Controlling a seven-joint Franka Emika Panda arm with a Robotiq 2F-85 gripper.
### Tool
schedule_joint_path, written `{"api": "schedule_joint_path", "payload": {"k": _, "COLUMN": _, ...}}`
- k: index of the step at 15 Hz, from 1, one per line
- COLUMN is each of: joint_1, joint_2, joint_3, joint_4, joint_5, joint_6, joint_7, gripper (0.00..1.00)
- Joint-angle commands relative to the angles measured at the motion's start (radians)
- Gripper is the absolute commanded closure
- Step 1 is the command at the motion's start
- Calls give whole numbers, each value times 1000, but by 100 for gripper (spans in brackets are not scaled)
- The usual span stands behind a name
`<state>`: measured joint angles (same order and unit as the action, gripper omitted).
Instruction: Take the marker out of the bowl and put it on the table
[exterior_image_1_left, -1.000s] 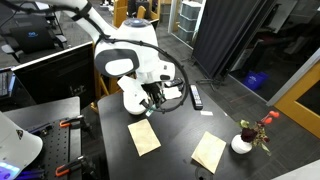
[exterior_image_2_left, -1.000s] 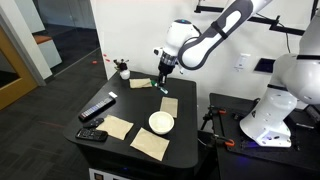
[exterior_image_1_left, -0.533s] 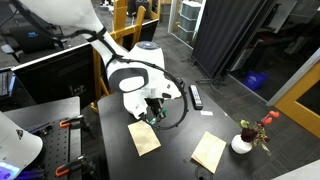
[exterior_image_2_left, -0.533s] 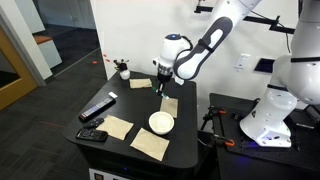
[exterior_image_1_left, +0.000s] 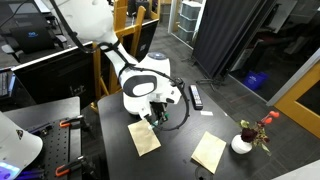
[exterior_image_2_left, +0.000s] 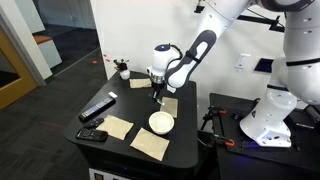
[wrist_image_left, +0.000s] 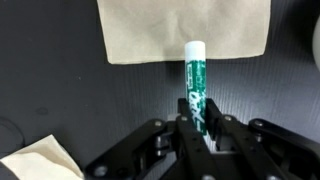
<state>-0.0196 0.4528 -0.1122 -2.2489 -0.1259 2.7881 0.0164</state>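
The marker's white end (exterior_image_1_left: 152, 127) (wrist_image_left: 195, 50) still reaches the napkin's edge, but the rest of it is over the bare dark table and clear of the bowl, so the gripper will next open and let it drop there.
In the wrist view my gripper (wrist_image_left: 196, 128) is shut on the green marker (wrist_image_left: 195, 78), whose white cap points away over a tan napkin (wrist_image_left: 185, 25) on the dark table (wrist_image_left: 90, 100). In an exterior view the gripper (exterior_image_2_left: 155, 96) is low over the table (exterior_image_2_left: 130, 105), just beyond the empty white bowl (exterior_image_2_left: 160, 122). In an exterior view the gripper (exterior_image_1_left: 153, 115) sits low at the napkin (exterior_image_1_left: 144, 137); the bowl is hidden behind the arm there.
A black remote-shaped bar (exterior_image_2_left: 97, 108) and another small black device (exterior_image_2_left: 92, 134) lie near the table's corner. Several tan napkins (exterior_image_2_left: 150, 143) are spread about. A white vase with red flowers (exterior_image_1_left: 243, 141) stands at a far corner. A second napkin corner (wrist_image_left: 40, 162) shows in the wrist view.
The arm has come down, carrying the marker lower toward the table surface beside the napkin.
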Motion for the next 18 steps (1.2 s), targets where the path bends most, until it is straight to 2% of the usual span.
{"api": "schedule_joint_path", "payload": {"k": 1, "joint_1": 34, "joint_2": 35, "joint_3": -40, "joint_4": 63, "joint_5": -11, "joint_6": -31, "joint_7": 68, "gripper": 90}}
{"api": "schedule_joint_path", "payload": {"k": 2, "joint_1": 36, "joint_2": 38, "joint_3": -44, "joint_4": 69, "joint_5": -9, "joint_6": -32, "joint_7": 76, "gripper": 81}}
{"api": "schedule_joint_path", "payload": {"k": 3, "joint_1": 36, "joint_2": 39, "joint_3": -46, "joint_4": 73, "joint_5": -6, "joint_6": -29, "joint_7": 79, "gripper": 55}}
{"api": "schedule_joint_path", "payload": {"k": 4, "joint_1": 35, "joint_2": 38, "joint_3": -47, "joint_4": 75, "joint_5": -4, "joint_6": -28, "joint_7": 81, "gripper": 54}}
{"api": "schedule_joint_path", "payload": {"k": 5, "joint_1": 34, "joint_2": 35, "joint_3": -47, "joint_4": 74, "joint_5": -2, "joint_6": -26, "joint_7": 85, "gripper": 48}}
{"api": "schedule_joint_path", "payload": {"k": 11, "joint_1": 22, "joint_2": -27, "joint_3": -48, "joint_4": 7, "joint_5": 3, "joint_6": 12, "joint_7": 74, "gripper": 2}}
{"api": "schedule_joint_path", "payload": {"k": 16, "joint_1": 3, "joint_2": -75, "joint_3": -27, "joint_4": -33, "joint_5": 19, "joint_6": 13, "joint_7": 48, "gripper": 0}}
{"api": "schedule_joint_path", "payload": {"k": 17, "joint_1": 12, "joint_2": -21, "joint_3": -37, "joint_4": 20, "joint_5": 3, "joint_6": -1, "joint_7": 52, "gripper": 0}}
{"api": "schedule_joint_path", "payload": {"k": 18, "joint_1": 12, "joint_2": -25, "joint_3": -37, "joint_4": 16, "joint_5": 3, "joint_6": -1, "joint_7": 52, "gripper": 0}}
